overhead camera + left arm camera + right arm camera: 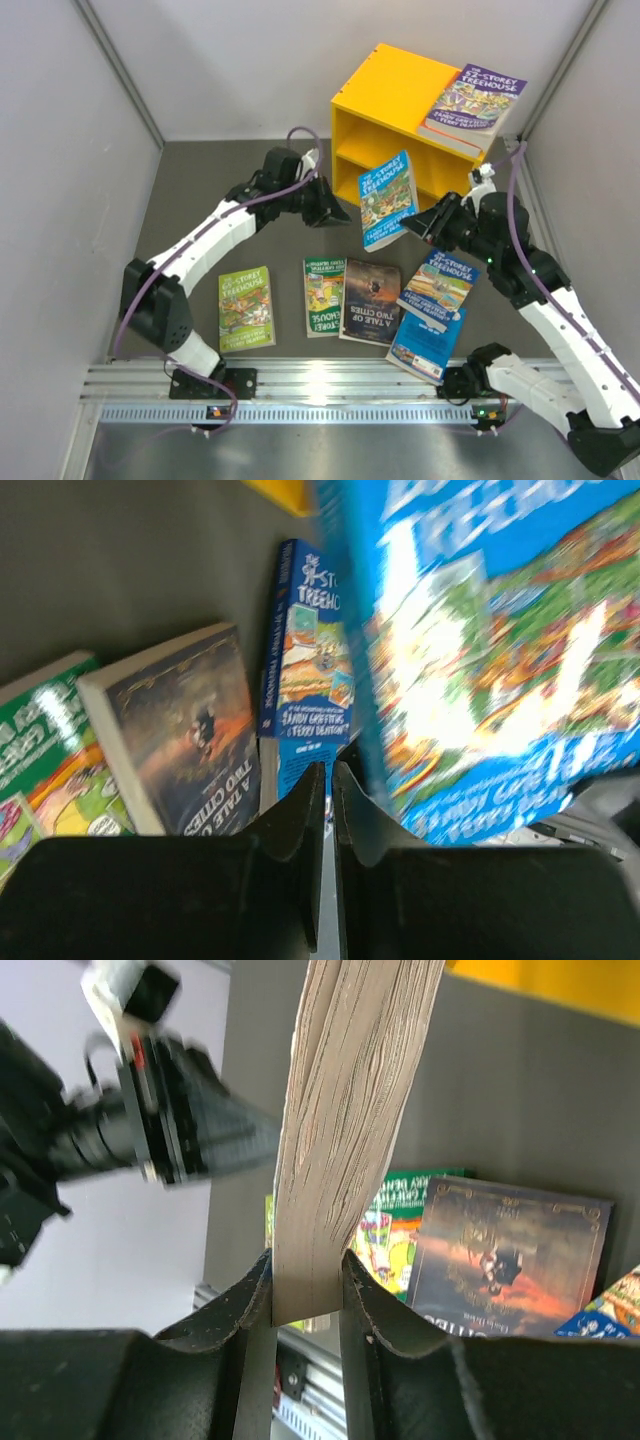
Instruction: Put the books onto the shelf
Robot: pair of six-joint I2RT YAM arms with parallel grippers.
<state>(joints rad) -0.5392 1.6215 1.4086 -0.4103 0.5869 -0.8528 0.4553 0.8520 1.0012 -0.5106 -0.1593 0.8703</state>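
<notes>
The upper shelf compartment [411,151] beneath the purple book looks empty. The blue Treehouse book gets turned flatter by my right gripper next and pushed outward in.
My right gripper [415,222] is shut on a blue Treehouse book [388,200], holding it upright above the table in front of the yellow shelf [385,95]. In the right wrist view its page edge [345,1110] is pinched between the fingers [305,1260]. My left gripper [335,213] hovers just left of that book, its jaws almost together with nothing between them [328,770]; the cover [500,650] fills the right of its view, blurred. A purple book [475,100] lies on top of the shelf. Both shelf compartments look empty.
On the table lie a green book [246,308], a smaller green one [323,295], a dark "A Tale of Two Cities" [370,300], and a blue Treehouse book [438,290] stacked on a plain blue one [428,348]. Grey walls enclose the table.
</notes>
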